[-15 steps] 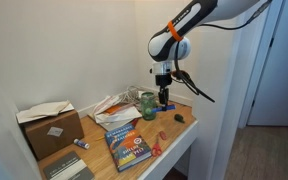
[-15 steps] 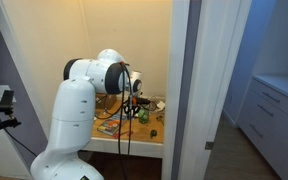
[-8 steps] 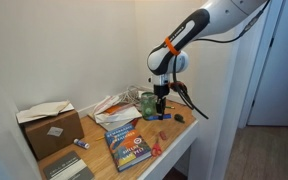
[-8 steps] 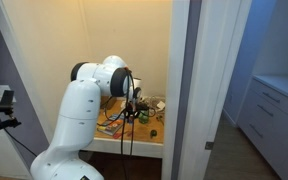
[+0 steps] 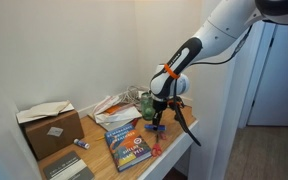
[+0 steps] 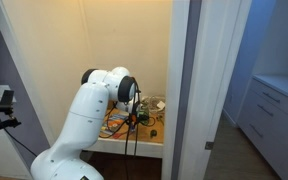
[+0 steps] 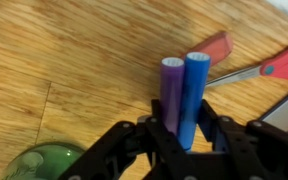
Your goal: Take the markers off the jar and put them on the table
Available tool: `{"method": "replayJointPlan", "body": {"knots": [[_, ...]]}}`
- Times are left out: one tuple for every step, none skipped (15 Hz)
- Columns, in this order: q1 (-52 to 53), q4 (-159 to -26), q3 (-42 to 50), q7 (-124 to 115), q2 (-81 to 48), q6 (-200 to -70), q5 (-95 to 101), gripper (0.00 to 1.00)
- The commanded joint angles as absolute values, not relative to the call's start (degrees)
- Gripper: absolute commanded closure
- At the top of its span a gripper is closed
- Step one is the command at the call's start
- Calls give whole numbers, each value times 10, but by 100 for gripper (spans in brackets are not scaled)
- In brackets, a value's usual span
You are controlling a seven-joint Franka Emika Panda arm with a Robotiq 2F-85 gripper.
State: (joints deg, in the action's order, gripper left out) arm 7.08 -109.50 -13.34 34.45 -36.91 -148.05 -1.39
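The gripper moves slightly down next, almost straight toward the wood below it, and releases both markers, since they are already close above the table.
In the wrist view my gripper (image 7: 181,135) is shut on two markers (image 7: 183,92), one purple and one blue, held side by side and roughly level over the wooden table (image 7: 74,60). The green jar (image 7: 39,163) sits at the lower left of that view, apart from the markers. In an exterior view the gripper (image 5: 157,122) is low over the table (image 5: 179,140), just right of the jar (image 5: 147,106). In an exterior view the arm (image 6: 114,90) partly hides the jar and the markers.
A cardboard box (image 5: 50,127) stands at the left end. A book (image 5: 130,142) and papers (image 5: 114,108) lie in the middle. Red scissors (image 7: 269,68) and a red pen-like thing (image 7: 216,47) lie near the markers. The table's front edge (image 5: 179,158) is close.
The arm has come down and slightly left from above the jar towards the tabletop, with the markers in the gripper. The jar has stayed in place.
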Motion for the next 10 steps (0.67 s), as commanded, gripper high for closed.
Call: {"method": "replayJointPlan", "body": {"knots": [[48, -1100, -154, 362, -385, -1525, 7, 87], [45, -1097, -155, 367, -389, -1531, 13, 87], [42, -1096, -157, 373, -391, -1534, 17, 87], [40, -1093, -157, 376, -394, -1534, 22, 87], [37, -1092, -158, 380, -396, -1536, 26, 87], [35, -1091, -159, 382, -398, -1536, 28, 87], [34, -1089, -159, 384, -401, -1535, 30, 87], [32, -1089, -161, 387, -402, -1534, 29, 87], [31, -1088, -162, 387, -404, -1534, 30, 87], [31, -1087, -162, 388, -406, -1533, 30, 84]]}}
